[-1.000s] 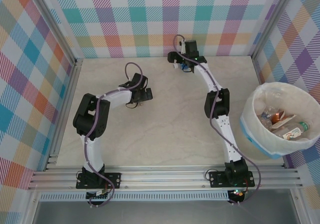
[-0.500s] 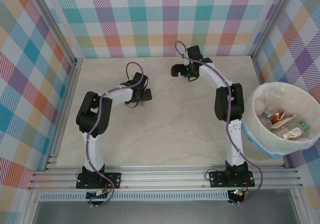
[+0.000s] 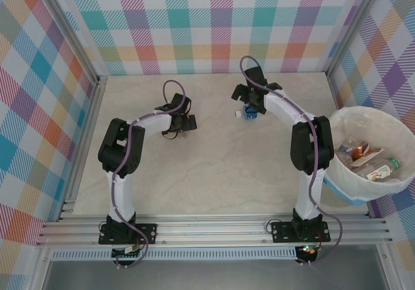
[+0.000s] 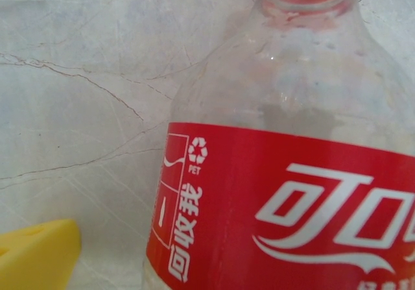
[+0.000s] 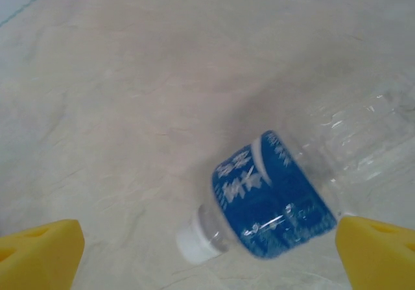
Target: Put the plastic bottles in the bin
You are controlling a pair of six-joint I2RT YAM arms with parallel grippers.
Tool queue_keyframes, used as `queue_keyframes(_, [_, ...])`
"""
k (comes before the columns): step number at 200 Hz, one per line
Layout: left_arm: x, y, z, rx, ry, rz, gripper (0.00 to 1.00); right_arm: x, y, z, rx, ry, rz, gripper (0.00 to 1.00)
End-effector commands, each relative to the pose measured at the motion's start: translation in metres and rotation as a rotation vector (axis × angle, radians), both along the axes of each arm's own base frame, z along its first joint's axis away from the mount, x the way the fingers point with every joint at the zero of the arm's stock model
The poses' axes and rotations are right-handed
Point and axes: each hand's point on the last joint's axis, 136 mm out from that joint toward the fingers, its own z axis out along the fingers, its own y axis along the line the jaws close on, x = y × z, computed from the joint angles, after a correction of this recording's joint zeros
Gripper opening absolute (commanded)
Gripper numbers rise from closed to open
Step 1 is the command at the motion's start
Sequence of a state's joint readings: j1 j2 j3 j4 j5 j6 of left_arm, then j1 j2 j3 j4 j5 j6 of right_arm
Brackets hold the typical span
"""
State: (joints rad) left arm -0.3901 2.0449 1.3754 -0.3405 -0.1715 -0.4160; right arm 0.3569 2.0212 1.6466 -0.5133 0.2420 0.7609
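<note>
The clear bottle lies at an angle below the yellow fingers, so my right gripper will turn in line with it next and go down to close around the bottle's blue label (image 3: 250, 113) (image 5: 272, 199).
A clear bottle with a red label (image 4: 285, 199) lies on the table, its red neck ring pointing away in the left wrist view. My left gripper (image 4: 214, 264) is open around it; one yellow fingertip (image 4: 39, 254) shows on the left and the other is hidden behind the bottle. From above, the left gripper (image 3: 182, 124) covers this bottle. A clear bottle with a blue label and white cap (image 5: 272, 202) lies under my open right gripper (image 5: 207, 254), close to its right fingertip (image 5: 379, 254). The white bin (image 3: 327, 157) at the right holds several bottles (image 3: 364, 157).
The bin stands on the table at its right edge, beside the right arm's elbow (image 3: 310, 144). Checkered walls close in the back and sides. An aluminium rail (image 3: 214, 228) runs along the near edge.
The right gripper has swung from the back middle to the right and nearer, over the blue-labelled bottle. The left arm has hardly moved.
</note>
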Motion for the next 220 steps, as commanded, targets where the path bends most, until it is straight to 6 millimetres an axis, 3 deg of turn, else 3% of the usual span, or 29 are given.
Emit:
queue_keyframes(1, [-0.009,-0.008,-0.014,-0.052,0.063,-0.047,1.00,-0.015,-0.020,-0.021,0.059,0.033,-0.278,1.00])
queue_keyframes(52, [-0.012,-0.009,-0.018,-0.057,0.076,-0.053,1.00,-0.026,-0.034,-0.059,0.034,0.145,-0.444,1.00])
queue_keyframes(70, [-0.013,-0.009,-0.020,-0.059,0.078,-0.052,1.00,-0.029,-0.040,-0.072,0.018,0.154,-0.482,0.90])
queue_keyframes(89, [-0.015,-0.012,-0.020,-0.075,0.080,-0.064,1.00,-0.033,-0.044,-0.084,-0.001,0.175,-0.483,0.87])
queue_keyframes(117, [-0.016,-0.025,-0.019,-0.137,0.081,-0.113,1.00,-0.033,-0.046,-0.082,0.010,0.108,-0.442,0.74])
queue_keyframes(143, [-0.017,-0.032,-0.019,-0.167,0.089,-0.136,1.00,-0.024,-0.040,-0.042,0.048,-0.076,-0.304,0.59])
queue_keyframes(170, [-0.017,-0.028,-0.021,-0.146,0.099,-0.127,1.00,-0.023,-0.021,0.022,0.058,-0.249,-0.066,0.59])
queue_keyframes(204, [-0.020,-0.028,-0.021,-0.144,0.112,-0.131,0.99,-0.047,0.002,0.101,0.087,-0.399,0.195,0.59])
queue_keyframes(220, [-0.022,-0.028,-0.022,-0.146,0.120,-0.133,0.93,-0.062,0.005,0.141,0.090,-0.485,0.270,0.57])
